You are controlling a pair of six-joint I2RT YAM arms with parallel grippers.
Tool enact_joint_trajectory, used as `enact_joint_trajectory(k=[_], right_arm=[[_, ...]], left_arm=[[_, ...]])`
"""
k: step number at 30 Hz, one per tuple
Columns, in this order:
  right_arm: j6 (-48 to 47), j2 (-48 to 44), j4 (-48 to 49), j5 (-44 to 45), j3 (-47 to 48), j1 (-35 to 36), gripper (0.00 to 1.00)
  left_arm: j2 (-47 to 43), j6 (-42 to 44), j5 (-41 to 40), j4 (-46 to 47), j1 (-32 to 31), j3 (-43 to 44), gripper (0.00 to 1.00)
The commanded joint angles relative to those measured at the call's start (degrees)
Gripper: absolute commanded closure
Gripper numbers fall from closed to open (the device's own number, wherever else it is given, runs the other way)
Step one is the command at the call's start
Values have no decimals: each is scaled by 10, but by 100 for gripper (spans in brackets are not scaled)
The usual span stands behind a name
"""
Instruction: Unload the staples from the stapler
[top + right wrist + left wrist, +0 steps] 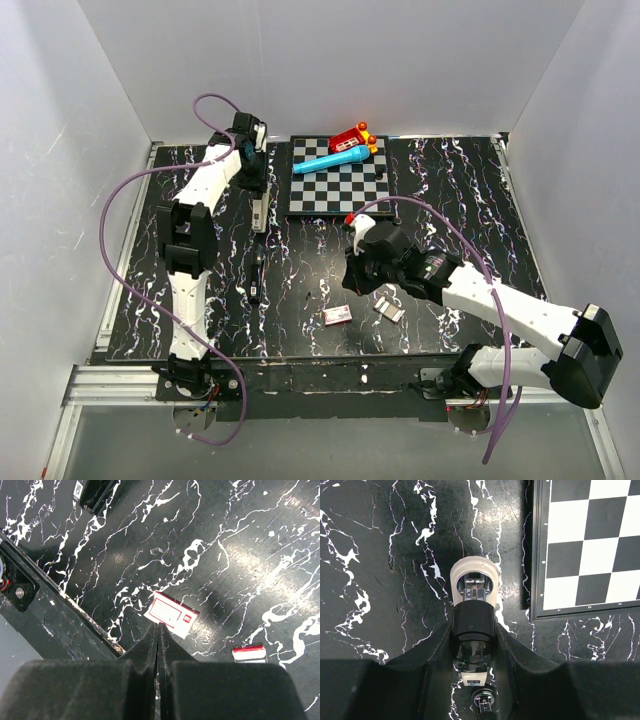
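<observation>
I will lower my left gripper to set the stapler down flat on the table and then let go of it, because the stapler's pale rounded end is still held up off the table.
The stapler is held up above the black marbled table just left of the chessboard, its pale rounded end pointing away and metal showing inside. My left gripper is shut on its black body, one finger on each side. From above, the left gripper stands over the stapler at the far left. Staples lie as short pale strips near the front; one strip of staples shows at the lower right of the right wrist view. My right gripper is shut and holds nothing. The right gripper hovers just left of the strips.
A small white-and-red box lies just past the right fingertips, also box. A black stick-like object lies nearer than the stapler. The chessboard carries a blue marker and a red toy. White walls enclose the table.
</observation>
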Motion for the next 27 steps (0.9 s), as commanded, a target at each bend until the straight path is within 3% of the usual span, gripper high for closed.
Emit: enact_joint_trajectory(k=[1,12,20,27], right_arm=[[9,3,36,-19,-9,-1,99],[7,13,39,-35,-11,-1,97],[2,20,41,-36,-12,-1,85],[2,26,49,-42,-19,-1,82]], left_arm=[[-11,6,-20,1,4,29,100],[28,-2,-33,20,5,34,99],[41,-4,-34,45,5,32,76],[46,-6,-32,66,5,27,68]])
